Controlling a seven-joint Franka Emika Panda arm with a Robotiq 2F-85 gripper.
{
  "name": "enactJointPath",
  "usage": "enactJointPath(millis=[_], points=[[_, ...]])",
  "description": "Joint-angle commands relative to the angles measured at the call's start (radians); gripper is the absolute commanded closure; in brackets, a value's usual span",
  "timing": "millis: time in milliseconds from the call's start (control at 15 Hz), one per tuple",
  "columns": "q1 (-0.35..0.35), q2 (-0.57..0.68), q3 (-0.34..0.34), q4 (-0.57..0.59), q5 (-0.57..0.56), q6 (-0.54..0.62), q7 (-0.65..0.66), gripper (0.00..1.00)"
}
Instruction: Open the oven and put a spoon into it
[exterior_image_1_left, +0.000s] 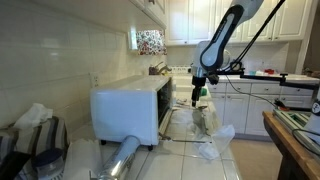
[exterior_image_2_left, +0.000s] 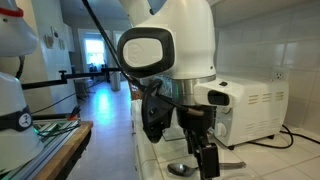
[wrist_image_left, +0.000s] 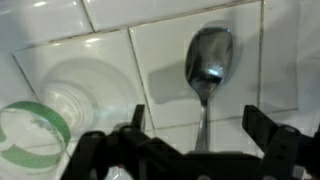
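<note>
My gripper will go down next onto the metal spoon's handle near its bowl (wrist_image_left: 204, 117), and then it will narrow around it.
A metal spoon (wrist_image_left: 209, 58) lies on the white tiled counter, its bowl away from me and its handle running down between my fingers. My gripper (wrist_image_left: 200, 135) hangs open just above the handle, one finger on each side, touching nothing. In an exterior view the spoon (exterior_image_2_left: 180, 167) lies by the gripper (exterior_image_2_left: 207, 170). The white oven (exterior_image_1_left: 128, 108) stands on the counter, with the gripper (exterior_image_1_left: 197, 96) hovering near its open front. The oven (exterior_image_2_left: 252, 110) sits behind the arm; its door stands open, folded down.
A clear glass with a green rim (wrist_image_left: 35, 132) sits on the tiles left of the spoon. A shiny foil roll (exterior_image_1_left: 120, 158) lies before the oven. Crumpled clear plastic (exterior_image_1_left: 213, 128) rests on the counter in front of the gripper. A wooden table (exterior_image_1_left: 292, 140) stands across the aisle.
</note>
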Motion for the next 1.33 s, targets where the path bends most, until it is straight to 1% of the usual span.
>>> enactJointPath(millis=[0, 333, 733, 800, 867, 933, 1000, 1067, 1133, 1267], points=[[-0.043, 0.005, 0.043, 0.008, 0.014, 0.000, -0.016, 0.00], [-0.078, 0.018, 0.091, 0.018, 0.045, 0.002, -0.035, 0.00], [-0.093, 0.051, 0.101, 0.029, 0.035, -0.003, -0.031, 0.00], [-0.094, 0.055, 0.102, 0.031, 0.033, -0.003, -0.029, 0.01], [-0.095, 0.060, 0.102, 0.033, 0.031, -0.002, -0.028, 0.21], [-0.096, 0.063, 0.102, 0.036, 0.029, -0.002, -0.027, 0.26], [-0.096, 0.066, 0.102, 0.038, 0.028, -0.002, -0.026, 0.30], [-0.096, 0.067, 0.102, 0.040, 0.027, -0.002, -0.025, 0.37], [-0.096, 0.069, 0.102, 0.041, 0.026, -0.001, -0.024, 0.47], [-0.097, 0.068, 0.102, 0.043, 0.026, 0.000, -0.024, 0.62]])
